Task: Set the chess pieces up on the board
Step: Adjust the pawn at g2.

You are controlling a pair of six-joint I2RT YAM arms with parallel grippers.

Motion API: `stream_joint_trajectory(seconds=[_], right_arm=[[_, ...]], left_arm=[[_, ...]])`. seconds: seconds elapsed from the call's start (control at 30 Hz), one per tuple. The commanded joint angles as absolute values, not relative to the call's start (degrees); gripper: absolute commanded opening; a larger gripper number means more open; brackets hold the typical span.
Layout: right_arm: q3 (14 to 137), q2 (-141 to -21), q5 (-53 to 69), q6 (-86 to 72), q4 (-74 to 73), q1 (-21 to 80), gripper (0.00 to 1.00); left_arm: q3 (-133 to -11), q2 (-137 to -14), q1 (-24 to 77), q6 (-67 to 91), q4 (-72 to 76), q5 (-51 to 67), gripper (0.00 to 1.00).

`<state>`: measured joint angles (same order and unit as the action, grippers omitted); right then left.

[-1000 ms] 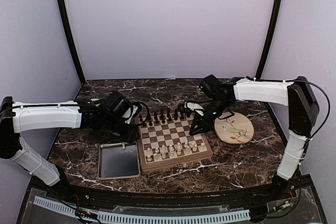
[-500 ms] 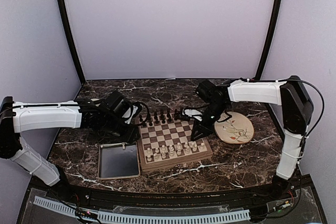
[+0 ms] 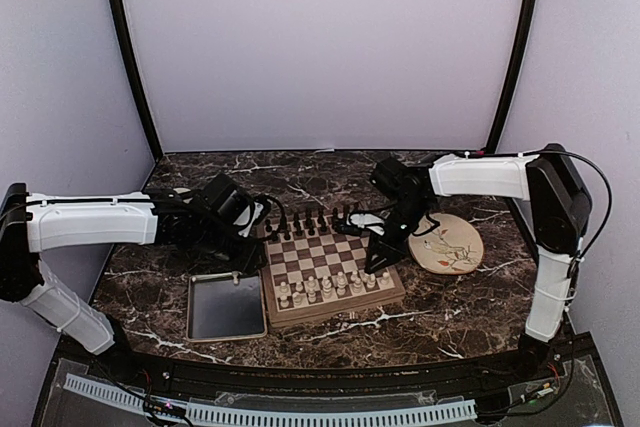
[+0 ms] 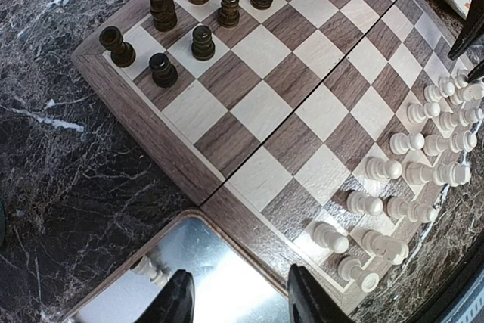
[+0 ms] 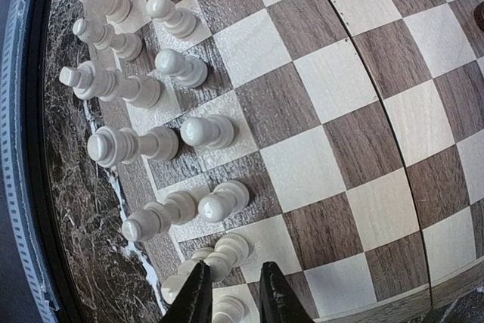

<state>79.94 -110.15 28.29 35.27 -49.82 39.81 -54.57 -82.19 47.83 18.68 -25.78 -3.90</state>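
One white piece lies alone at the tray's far rim, so I will move my left gripper left in the top view, turning and lowering it onto the piece.
The wooden chessboard lies at the table's middle. Dark brown pieces stand along its far rows, cream-white pieces along its near rows. My left gripper is open and empty, hovering over the grey tray by the board's left edge. One white piece lies in the tray. My right gripper hangs over the board's near right corner, its fingers a little apart and empty. A white pawn stands just ahead of its fingertips.
A round floral plate lies right of the board. The grey tray sits left of the board's near half. My right gripper's dark fingers show at the edge of the left wrist view. The table is dark marble.
My right gripper has moved down a little over the board's near right side, beside the white rows. The left arm has hardly moved.
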Motion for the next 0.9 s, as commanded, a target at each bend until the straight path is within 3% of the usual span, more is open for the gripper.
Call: stream_joint_trajectory(seconds=[0.0, 0.33, 0.87], right_arm=[[81.38, -111.07, 28.56, 36.70, -51.91, 40.43, 0.24], [82.47, -112.45, 27.51, 36.31, -51.38, 40.69, 0.26], [82.57, -112.38, 25.86, 35.26, -50.51, 40.78, 0.20]], left_arm=[[-54.44, -82.27, 47.64, 17.98, -25.84, -4.02, 0.44], [-54.73, -82.71, 47.55, 17.69, -25.66, -3.93, 0.44], [-55.02, -83.88, 47.46, 17.50, -24.87, -3.43, 0.44]])
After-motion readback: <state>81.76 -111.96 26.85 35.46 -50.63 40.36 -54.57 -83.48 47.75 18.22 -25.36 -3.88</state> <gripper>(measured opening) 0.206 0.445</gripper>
